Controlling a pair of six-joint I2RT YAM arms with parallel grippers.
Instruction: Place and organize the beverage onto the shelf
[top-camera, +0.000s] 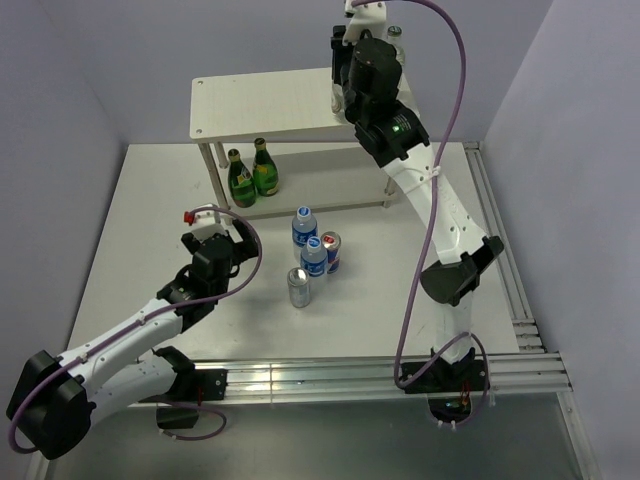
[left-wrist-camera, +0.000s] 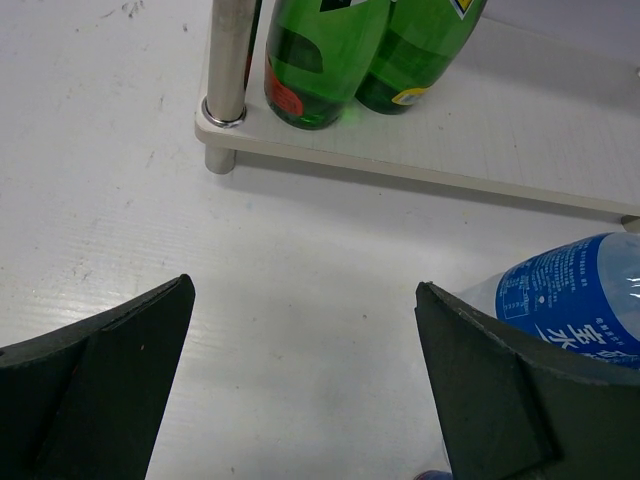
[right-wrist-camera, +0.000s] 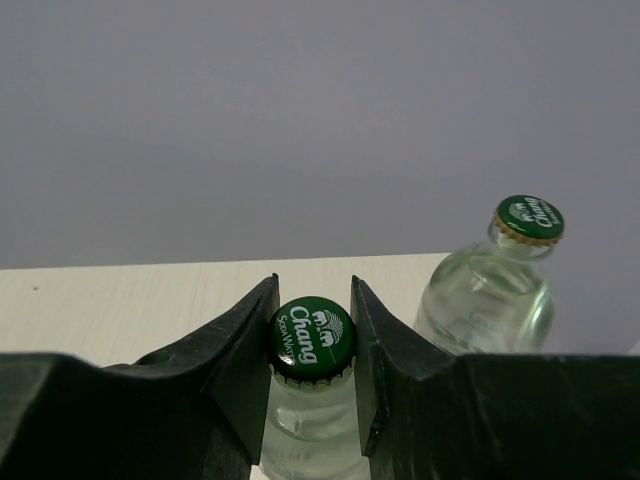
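Note:
I need to ease my right gripper slightly outward over the top board's end toward the second clear soda bottle, the held one's match, and release.
The shelf's top board (top-camera: 260, 105) stands at the back of the table. My right gripper (right-wrist-camera: 313, 292) is over that board's right end, shut on the green cap of a clear soda bottle (right-wrist-camera: 312, 338). Right of it stands a second clear soda bottle (right-wrist-camera: 500, 290). Two green bottles (top-camera: 240, 180) (top-camera: 265, 170) stand on the lower board (left-wrist-camera: 450, 140). My left gripper (left-wrist-camera: 305, 288) hangs open and empty low over the table, facing that board. A blue-labelled water bottle (left-wrist-camera: 575, 290) lies just outside its right finger.
In front of the shelf stand two water bottles (top-camera: 304, 228) (top-camera: 314, 257), a red-and-blue can (top-camera: 330, 250) and a silver can (top-camera: 299, 287). A shelf leg (left-wrist-camera: 228, 60) rises left of the green bottles. Walls close in the back and both sides.

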